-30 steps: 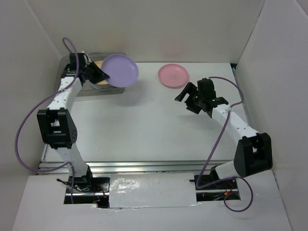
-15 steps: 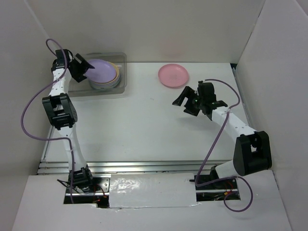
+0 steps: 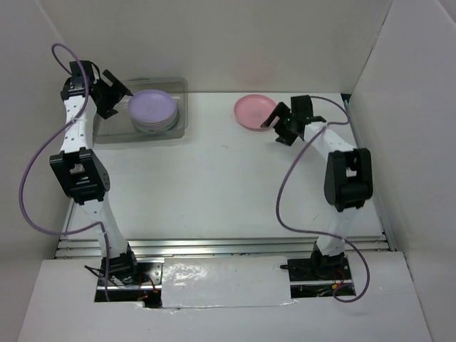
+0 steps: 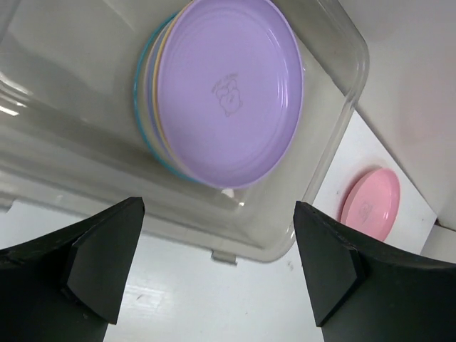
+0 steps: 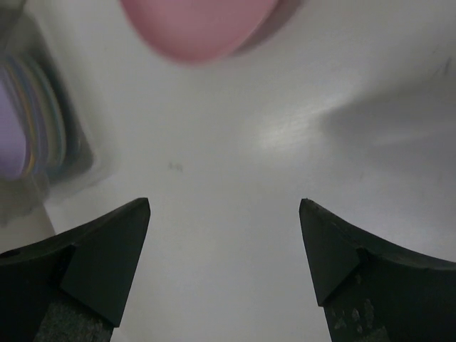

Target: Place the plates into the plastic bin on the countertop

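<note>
The robot's right gripper needs to move outward next and lower its open fingers astride the pink plate's edge farthest from the bin.
A purple plate tops a stack of plates inside the clear plastic bin at the back left of the countertop. My left gripper is open and empty, above the left end of the bin and clear of the stack. A pink plate lies flat on the countertop at the back middle. Just right of that plate's edge hovers my right gripper, open with nothing between its fingers.
White walls close in the back and both sides. A metal rail runs along the countertop's front edge. The left arm's purple cable loops out toward the left wall.
My left gripper opened, let the purple plate down onto the stack in the bin, and drew back to the left. My right gripper moved back toward the pink plate.
</note>
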Motion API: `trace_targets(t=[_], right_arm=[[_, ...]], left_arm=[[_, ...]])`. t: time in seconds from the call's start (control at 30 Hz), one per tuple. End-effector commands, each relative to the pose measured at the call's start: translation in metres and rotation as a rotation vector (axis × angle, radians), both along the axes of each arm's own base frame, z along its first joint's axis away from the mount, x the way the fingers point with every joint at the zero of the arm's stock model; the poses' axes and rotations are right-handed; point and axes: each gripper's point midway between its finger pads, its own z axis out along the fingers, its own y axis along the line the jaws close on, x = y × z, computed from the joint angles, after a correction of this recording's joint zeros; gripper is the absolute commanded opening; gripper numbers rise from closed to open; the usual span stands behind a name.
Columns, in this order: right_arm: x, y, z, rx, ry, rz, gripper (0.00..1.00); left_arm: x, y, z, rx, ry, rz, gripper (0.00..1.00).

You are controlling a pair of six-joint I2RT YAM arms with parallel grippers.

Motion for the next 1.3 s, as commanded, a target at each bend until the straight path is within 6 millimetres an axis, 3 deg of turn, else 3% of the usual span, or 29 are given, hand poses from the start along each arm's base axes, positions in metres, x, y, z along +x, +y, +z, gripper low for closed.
trace_targets(t=[0.0,0.03,0.07,0.1,0.13,0.17,0.2,0.23,0.27,0.3,0.37,0.4,0.47,0.5,0.53,0.57,0.63,0.9,0.97,1.0,1.03,1.1,1.13,1.17,1.2,1.23,1.27], right_arm=[[0.059,-0.036,-0.011,-0.007,0.048,-0.150,0.92],[0.064,-0.045,-0.018,-0.012,0.091,-0.165,0.92],[0.084,-0.045,-0.026,-0.015,0.096,-0.173,0.91],[0.089,-0.050,-0.035,-0.029,0.116,-0.191,0.91],[0.094,-0.051,-0.037,-0.031,0.124,-0.196,0.91],[0.098,-0.056,-0.057,-0.029,0.160,-0.207,0.90],[0.110,-0.058,-0.048,-0.014,0.136,-0.214,0.89],[0.110,-0.057,-0.063,0.001,0.179,-0.206,0.89],[0.115,-0.061,-0.062,0.015,0.175,-0.212,0.87],[0.123,-0.061,-0.055,0.027,0.154,-0.210,0.87],[0.128,-0.061,-0.059,0.044,0.152,-0.203,0.85],[0.136,-0.063,-0.052,0.044,0.130,-0.209,0.85],[0.137,-0.061,-0.065,0.043,0.160,-0.195,0.83],[0.143,-0.060,-0.057,0.045,0.149,-0.188,0.82],[0.144,-0.058,-0.069,0.041,0.168,-0.185,0.80],[0.150,-0.059,-0.062,0.045,0.152,-0.186,0.76],[0.146,-0.058,-0.082,0.039,0.209,-0.191,0.65],[0.139,-0.054,-0.105,-0.001,0.255,-0.200,0.40],[0.138,-0.052,-0.101,-0.007,0.249,-0.198,0.27],[0.139,-0.050,-0.089,0.005,0.227,-0.192,0.21],[0.130,-0.050,-0.097,-0.005,0.254,-0.191,0.00],[0.127,-0.052,-0.087,-0.042,0.209,-0.209,0.00],[0.124,-0.050,-0.053,-0.057,0.142,-0.207,0.00],[0.103,-0.042,-0.066,-0.102,0.174,-0.180,0.00],[0.099,-0.037,-0.026,-0.124,0.095,-0.178,0.00],[0.090,-0.043,-0.016,-0.206,0.071,-0.211,0.00],[0.067,-0.043,-0.027,-0.272,0.099,-0.195,0.00]], left_arm=[[-0.057,-0.003,0.016,0.057,0.074,-0.013,0.99],[-0.068,-0.007,0.040,0.076,0.016,-0.031,0.99],[-0.077,-0.006,0.041,0.096,0.018,-0.051,0.99],[-0.091,-0.012,0.030,0.090,0.051,-0.069,0.99],[-0.104,-0.016,0.047,0.102,0.013,-0.080,0.99],[-0.109,-0.020,0.050,0.108,-0.006,-0.093,0.99],[-0.116,-0.026,0.053,0.101,-0.027,-0.115,0.99],[-0.129,-0.034,0.054,0.103,-0.054,-0.134,0.99],[-0.134,-0.038,0.054,0.111,-0.064,-0.151,0.99],[-0.145,-0.045,0.041,0.097,-0.045,-0.175,0.99],[-0.155,-0.057,0.055,0.114,-0.115,-0.224,0.99],[-0.162,-0.062,0.049,0.108,-0.108,-0.235,0.99],[-0.174,-0.068,0.059,0.134,-0.144,-0.250,0.99],[-0.180,-0.070,0.060,0.144,-0.158,-0.251,0.99],[-0.183,-0.075,0.059,0.151,-0.159,-0.261,0.99],[-0.186,-0.076,0.055,0.157,-0.153,-0.267,0.99],[-0.191,-0.080,0.054,0.169,-0.154,-0.274,0.99],[-0.197,-0.094,0.046,0.181,-0.131,-0.311,0.99],[-0.198,-0.099,0.048,0.194,-0.130,-0.335,0.99],[-0.198,-0.101,0.046,0.197,-0.127,-0.345,0.99],[-0.199,-0.107,0.045,0.198,-0.122,-0.368,0.99],[-0.198,-0.120,0.043,0.183,-0.127,-0.415,0.99],[-0.200,-0.134,0.043,0.173,-0.130,-0.458,0.99],[-0.200,-0.145,0.044,0.162,-0.139,-0.487,0.99],[-0.199,-0.153,0.046,0.141,-0.153,-0.515,0.99],[-0.202,-0.178,0.048,0.114,-0.171,-0.574,0.99],[-0.199,-0.188,0.051,0.099,-0.194,-0.591,0.99]])
